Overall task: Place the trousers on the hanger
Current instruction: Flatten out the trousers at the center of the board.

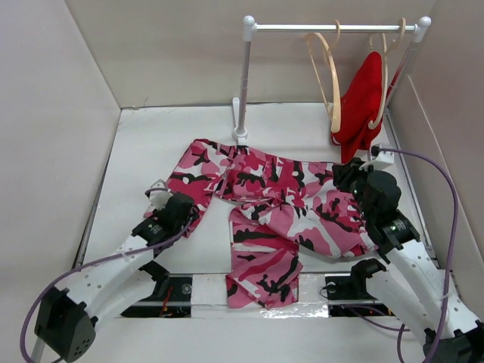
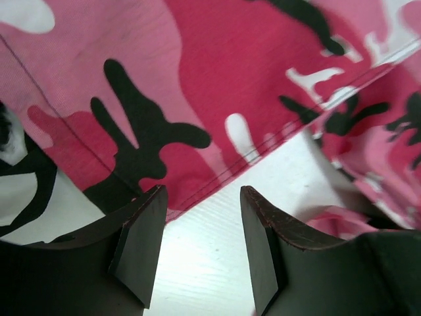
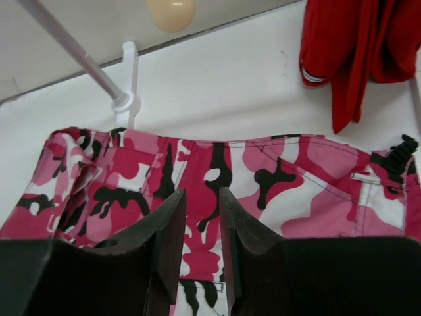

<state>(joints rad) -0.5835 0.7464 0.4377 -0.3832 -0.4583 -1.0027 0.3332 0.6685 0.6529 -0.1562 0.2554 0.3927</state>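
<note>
The trouser hem's near corner (image 2: 169,215) shows against bare table between the open fingers of my left gripper, so I will lower that gripper over the corner and close it on the hem.
The camouflage trousers (image 1: 280,204) lie spread across the table, waist end to the right and one leg folded toward the near edge. The empty pale wooden hanger (image 1: 330,76) hangs on the rail at the back; its rounded end shows in the right wrist view (image 3: 171,12). My left gripper (image 1: 187,213) is open and empty (image 2: 202,217), low over bare table with the trousers' seamed edge (image 2: 197,85) just ahead of its tips. My right gripper (image 1: 348,175) hovers over the waist part of the trousers (image 3: 296,178); its jaws (image 3: 202,217) stand narrowly apart with flat fabric showing between them.
A white clothes rail (image 1: 333,28) on a post (image 1: 243,83) stands at the back. A second hanger carries a plain red garment (image 1: 364,98), also in the right wrist view (image 3: 355,52). White walls (image 1: 53,113) enclose the table on the left, back and right.
</note>
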